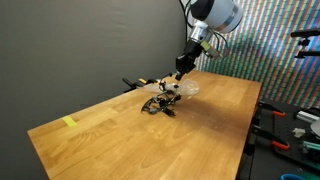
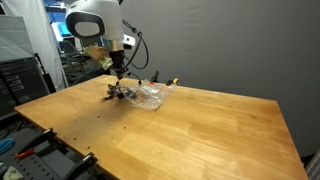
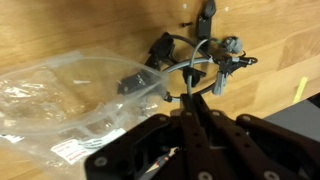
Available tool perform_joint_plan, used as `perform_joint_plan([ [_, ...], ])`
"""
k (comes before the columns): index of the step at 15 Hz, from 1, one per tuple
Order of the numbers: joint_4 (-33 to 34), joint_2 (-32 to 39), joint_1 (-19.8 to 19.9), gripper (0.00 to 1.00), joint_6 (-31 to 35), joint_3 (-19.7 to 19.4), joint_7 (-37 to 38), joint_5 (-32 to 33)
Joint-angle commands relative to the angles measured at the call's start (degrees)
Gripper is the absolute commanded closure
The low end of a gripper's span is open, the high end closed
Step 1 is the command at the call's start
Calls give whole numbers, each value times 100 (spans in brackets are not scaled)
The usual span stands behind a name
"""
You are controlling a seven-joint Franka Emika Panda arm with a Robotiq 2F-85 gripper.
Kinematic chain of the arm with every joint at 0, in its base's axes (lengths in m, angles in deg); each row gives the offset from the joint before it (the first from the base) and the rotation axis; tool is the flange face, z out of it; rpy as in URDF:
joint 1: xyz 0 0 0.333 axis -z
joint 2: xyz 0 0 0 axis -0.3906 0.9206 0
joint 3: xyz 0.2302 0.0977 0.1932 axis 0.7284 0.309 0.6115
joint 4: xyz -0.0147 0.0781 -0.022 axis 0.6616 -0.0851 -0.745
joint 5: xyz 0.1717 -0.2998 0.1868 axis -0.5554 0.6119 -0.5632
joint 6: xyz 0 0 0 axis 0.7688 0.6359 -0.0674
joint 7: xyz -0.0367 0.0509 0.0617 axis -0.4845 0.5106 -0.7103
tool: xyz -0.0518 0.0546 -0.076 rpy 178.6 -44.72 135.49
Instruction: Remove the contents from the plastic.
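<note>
The pinched wire in my gripper needs to be pulled back next over bare tabletop clear of the plastic, away from the tangle, and then released.
The contents (image 3: 195,55), a tangle of thin black wires with small dark chunky parts, lie on the wooden table mostly outside the plastic. They show in both exterior views (image 1: 160,106) (image 2: 117,94). The plastic (image 3: 60,100) is a clear crinkled bag lying beside the tangle (image 1: 182,90) (image 2: 148,97). One dark part still lies at the bag's mouth. My gripper (image 3: 195,108) is above the tangle, its fingers pressed together on a thin wire. It also shows in both exterior views (image 1: 180,73) (image 2: 118,76).
A yellow-and-black clamp-like object (image 1: 140,84) (image 2: 170,82) lies near the table's far edge, just beyond the bag. A small yellow tape piece (image 1: 69,122) lies far off on the table. Tools and benches stand beside the table (image 1: 290,130).
</note>
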Motion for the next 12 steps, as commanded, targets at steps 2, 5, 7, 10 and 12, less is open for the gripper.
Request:
perform_joint_plan([
  [2,-599,-474,117,99,460,74,-692,-543],
  [5,-917,-772,165,99,293,63,-929,-772],
  [7,-1106,-1163,231,99,-208,60,-1159,-1183],
  [10,-1518,-1809,287,99,-1098,-137,-1050,-1058],
  [12,-1792,-2096,245,99,-1113,-338,-477,-296],
])
